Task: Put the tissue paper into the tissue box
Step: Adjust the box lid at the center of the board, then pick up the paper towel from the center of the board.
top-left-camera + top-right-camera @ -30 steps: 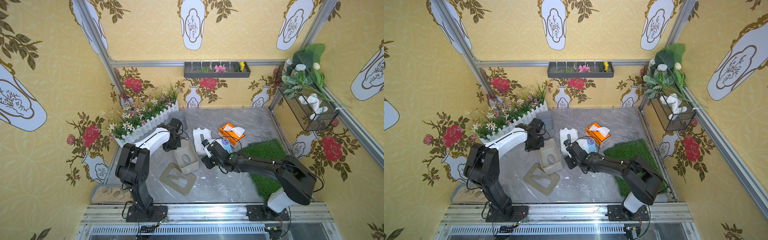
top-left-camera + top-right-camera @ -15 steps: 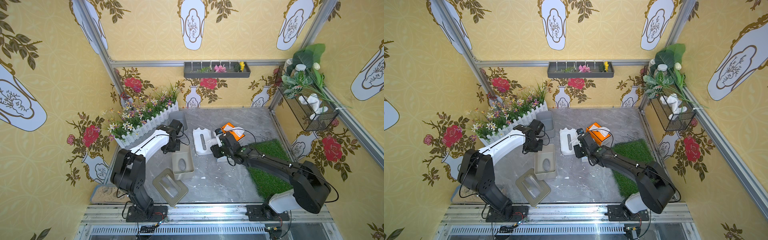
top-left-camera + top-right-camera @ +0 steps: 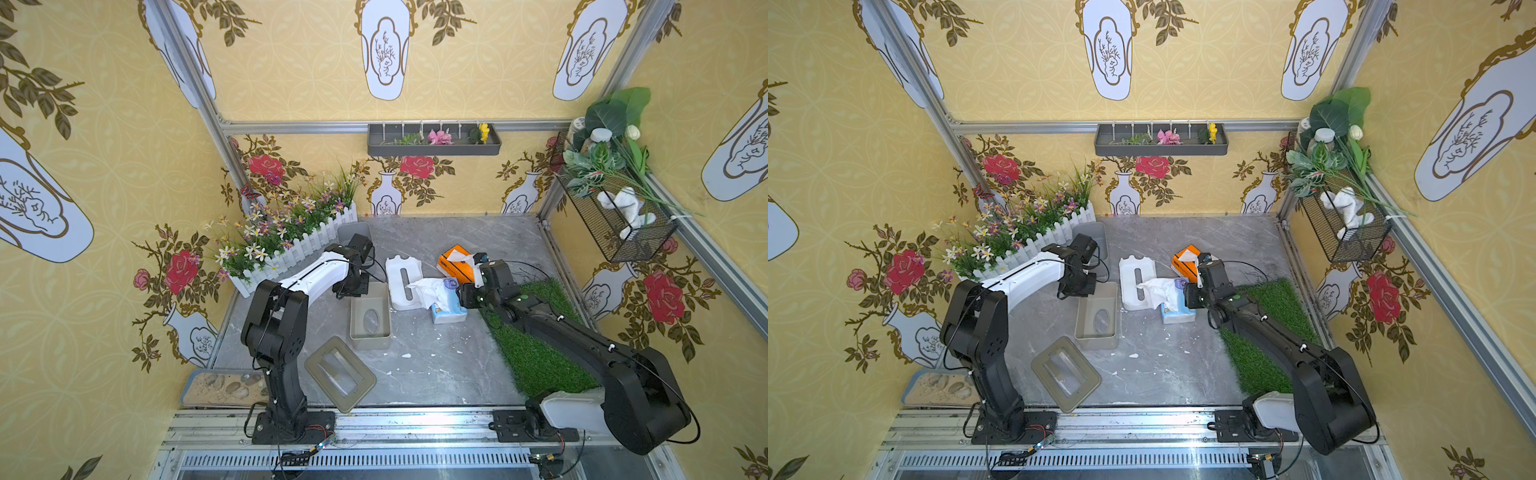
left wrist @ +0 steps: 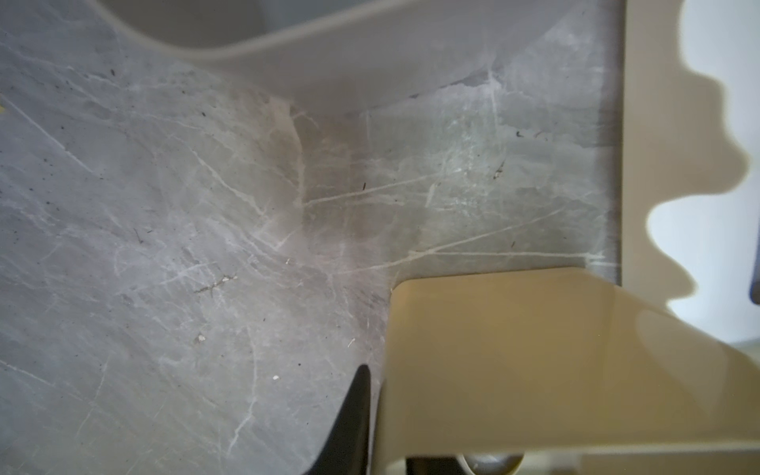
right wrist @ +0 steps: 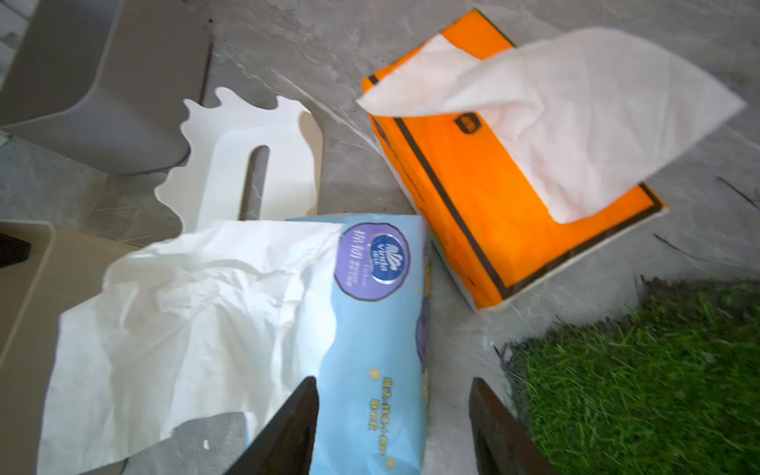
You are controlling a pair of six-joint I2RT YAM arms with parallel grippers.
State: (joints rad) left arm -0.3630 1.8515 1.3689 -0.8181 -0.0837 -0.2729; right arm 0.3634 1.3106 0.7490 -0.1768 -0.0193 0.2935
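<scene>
The pack's wrapper edge (image 3: pixel 464 311) (image 5: pixel 424 393) by the grass mat is below the right gripper, between both fingers, so next the robot will move that gripper down over it with open fingers.
The beige tissue box (image 3: pixel 370 316) (image 3: pixel 1096 320) lies open on the grey table, with its frame-shaped lid (image 3: pixel 340 374) nearer the front. A blue tissue paper pack (image 3: pixel 446 307) (image 5: pixel 370 349) lies to its right, a crumpled white sheet (image 3: pixel 428 291) (image 5: pixel 185 320) spilling out of it. My right gripper (image 5: pixel 395 423) (image 3: pixel 463 297) is open, one finger beside the pack and the other clear of it. My left gripper (image 3: pixel 353 286) sits at the box's far rim. One black finger (image 4: pixel 355 415) stands just off the wall (image 4: pixel 534 370); the other is hidden.
A white scalloped tissue cover (image 3: pixel 403 282) lies between box and pack. An orange tissue pack (image 3: pixel 459 266) with a sheet sticking up sits behind. A green grass mat (image 3: pixel 536 336) is on the right. A grey bin (image 3: pixel 353 232) and a flower fence (image 3: pixel 291 253) stand at the back left.
My right arm has drawn back to the right, uncovering the blue pack and its loose sheet. The lid has slid toward the front left. My left gripper's hold on the box wall has slackened.
</scene>
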